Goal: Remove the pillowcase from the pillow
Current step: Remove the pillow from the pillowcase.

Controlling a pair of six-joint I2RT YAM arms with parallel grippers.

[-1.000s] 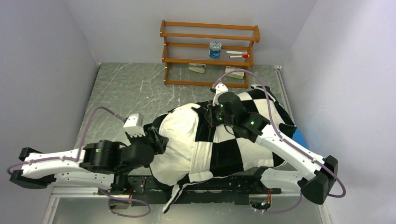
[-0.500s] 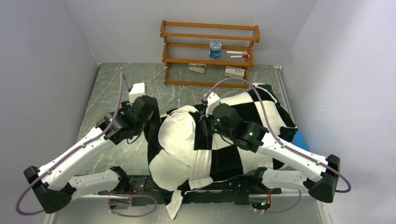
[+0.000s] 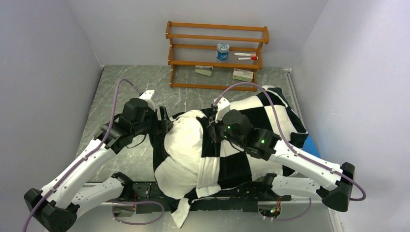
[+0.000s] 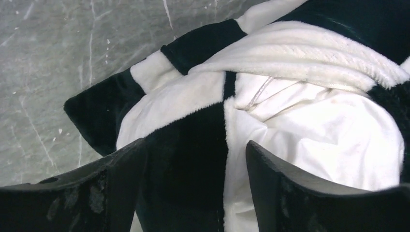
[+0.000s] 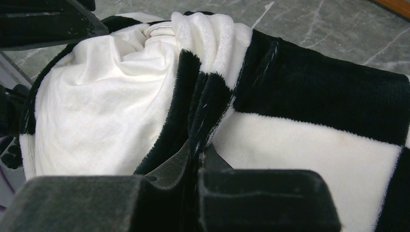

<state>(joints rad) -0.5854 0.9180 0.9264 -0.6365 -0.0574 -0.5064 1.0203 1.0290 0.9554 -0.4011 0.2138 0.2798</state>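
The right gripper lifts outward next, then lowers to release the fold over the black band (image 3: 209, 145) (image 5: 181, 111) that lies below it, with the case still bunched.
The white pillow (image 3: 183, 140) lies across the near middle of the table, its left part bare. The black-and-white checkered pillowcase (image 3: 263, 113) covers its right part and bunches at the opening. My right gripper (image 3: 212, 129) is shut on a fold of the pillowcase's open edge; in the right wrist view the jaws (image 5: 200, 151) pinch black fabric (image 5: 314, 92) beside the bare pillow (image 5: 96, 106). My left gripper (image 3: 162, 123) is open at the pillow's far left end. In the left wrist view it (image 4: 193, 154) straddles a black square of the case (image 4: 186, 159) next to the pillow (image 4: 338, 135).
A wooden shelf rack (image 3: 216, 53) stands at the back with a blue-lidded jar (image 3: 222, 50) and markers on it and small boxes beneath. A blue pad (image 3: 312, 143) peeks out at the right. Walls close both sides. Grey marbled tabletop (image 3: 130, 92) at far left.
My left arm has swung from low at the near left up to the pillow's far left end, and its gripper now sits over the case's edge. My right gripper has shifted slightly, still holding the fabric.
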